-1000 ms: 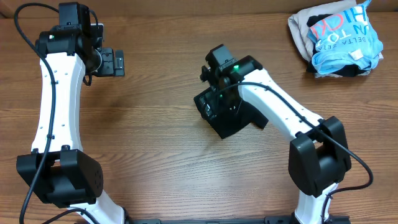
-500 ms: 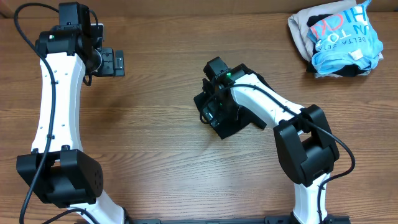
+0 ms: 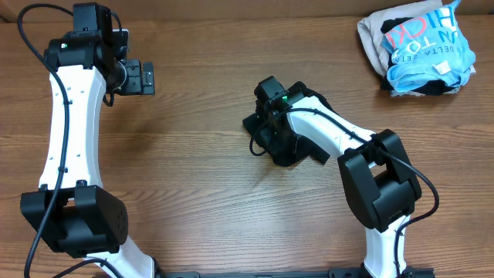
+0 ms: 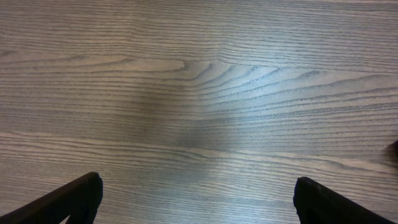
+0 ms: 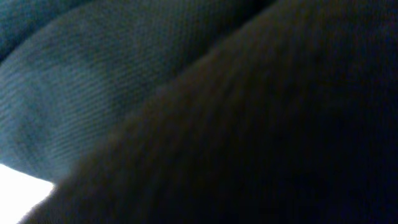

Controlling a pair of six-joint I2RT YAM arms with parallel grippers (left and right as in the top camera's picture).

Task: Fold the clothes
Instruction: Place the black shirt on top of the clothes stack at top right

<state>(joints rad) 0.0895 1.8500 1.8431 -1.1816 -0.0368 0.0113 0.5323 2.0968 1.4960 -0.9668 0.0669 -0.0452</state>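
I will lift the folded shirt across with my right gripper and let it go on top of the garment pile. The pile is outward, to the gripper's right in the overhead view.
The clothes, a black shirt folded into a small bundle, lie at the middle of the table. My right gripper is pressed down into the bundle's left end. Dark knit fabric of the clothes fills the whole right wrist view and hides the fingers; the jaws are shut with the cloth in them. My left gripper hovers at the far left, well away from the shirt. It is open, with only bare wood between its black fingertips.
A pile of other garments lies at the back right corner: a light-blue-and-white one with pink lettering on top of a beige one. The wooden table stretches between the two arms.
My right gripper has dropped onto the black bundle and closed; the bundle has been squashed smaller and nudged slightly back. The left arm has stayed still.
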